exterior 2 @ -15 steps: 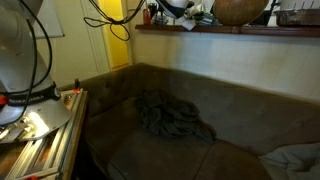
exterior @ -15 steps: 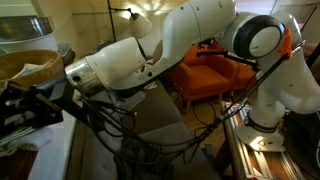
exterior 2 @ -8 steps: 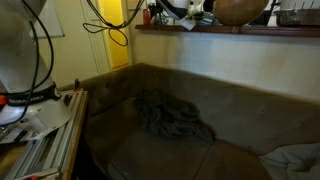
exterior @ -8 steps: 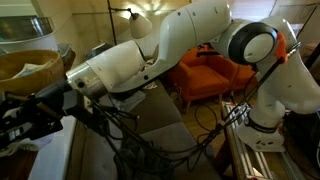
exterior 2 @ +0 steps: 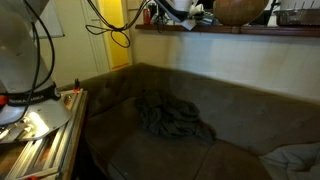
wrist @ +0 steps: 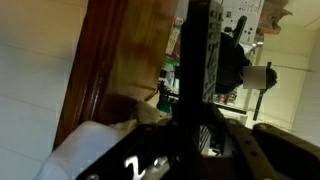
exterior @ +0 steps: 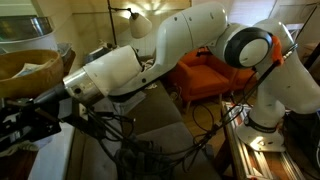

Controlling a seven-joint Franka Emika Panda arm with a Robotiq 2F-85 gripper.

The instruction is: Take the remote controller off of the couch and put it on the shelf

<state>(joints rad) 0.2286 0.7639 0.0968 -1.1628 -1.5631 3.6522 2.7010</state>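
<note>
The gripper moves down and to its left in the wrist view next, toward the shelf's bare wood below, to free the remote.
The remote controller (wrist: 195, 60) shows in the wrist view as a long dark bar standing up between my jaws. My gripper (wrist: 196, 128) is shut on it. In exterior view 1 the gripper (exterior: 28, 125) (exterior 2: 178, 8) is held over the shelf (exterior: 55, 160) (exterior 2: 240, 32), close to its top. Whether the remote touches the shelf I cannot tell. A pale wall (wrist: 125, 60) fills the left of the wrist view, with the shelf's wood as a band right of it. The grey-brown couch (exterior 2: 210, 100) (exterior: 160, 120) lies below the shelf with no remote visible on it.
A crumpled grey cloth (exterior 2: 172, 118) lies on the couch seat. A round wooden bowl (exterior: 25, 68) (exterior 2: 240, 10) stands on the shelf next to the gripper. An orange armchair (exterior: 205, 75) is behind the arm. A metal frame (exterior 2: 35, 140) holds the robot base.
The arm has stretched a little further along the shelf and the gripper has sunk slightly toward the shelf top, still holding the remote.
</note>
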